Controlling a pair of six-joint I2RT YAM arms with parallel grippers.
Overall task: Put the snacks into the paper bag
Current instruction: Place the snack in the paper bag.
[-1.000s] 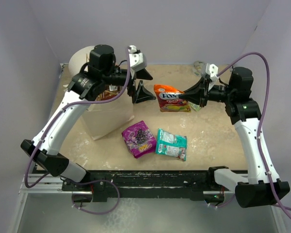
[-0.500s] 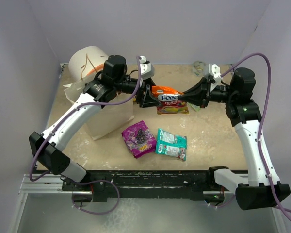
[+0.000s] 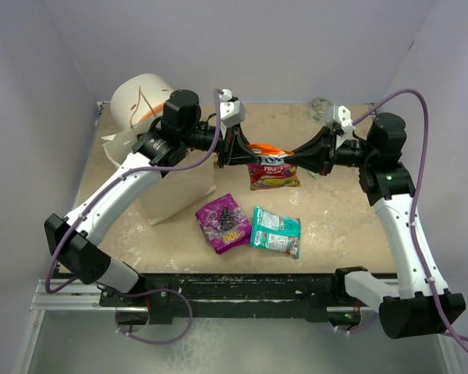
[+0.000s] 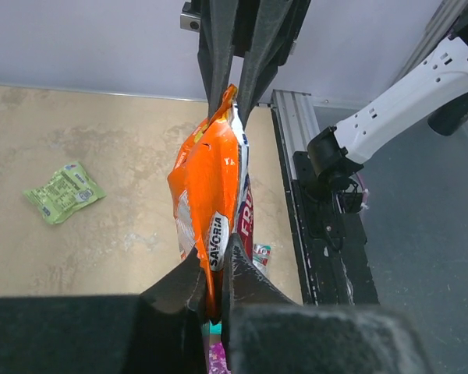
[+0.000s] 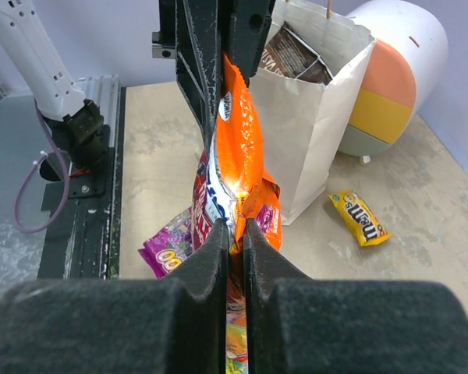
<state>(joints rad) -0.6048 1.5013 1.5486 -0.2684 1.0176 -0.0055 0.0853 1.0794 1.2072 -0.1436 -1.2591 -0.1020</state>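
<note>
I will next swing my left gripper and tip it down over the paper bag's opening (image 3: 127, 139), which is wide open to the gripper's left in the top view, and let go of the orange-red packet (image 3: 274, 168).
The orange-red packet (image 3: 274, 168) hangs in the air between both grippers, above the middle of the table. My left gripper (image 4: 216, 253) is shut on one end of the orange-red packet (image 4: 207, 179). My right gripper (image 5: 234, 226) pinches the opposite end of the packet (image 5: 242, 148), jaws nearly together. The paper bag (image 3: 175, 191) stands upright and open to the left, with a dark brown packet (image 5: 292, 54) inside it. A purple packet (image 3: 224, 222) and a teal packet (image 3: 275, 231) lie near the front. A yellow candy bag (image 5: 359, 216) and a small green packet (image 4: 62, 191) lie on the table.
A white-and-orange cylinder (image 3: 136, 101) lies behind the paper bag at the back left. A small grey-green ball (image 3: 321, 107) sits by the back wall. The metal rail and arm bases (image 3: 242, 292) run along the near edge.
My left gripper moved a little to the right and closed on the orange-red packet. My right gripper shifted that packet left.
</note>
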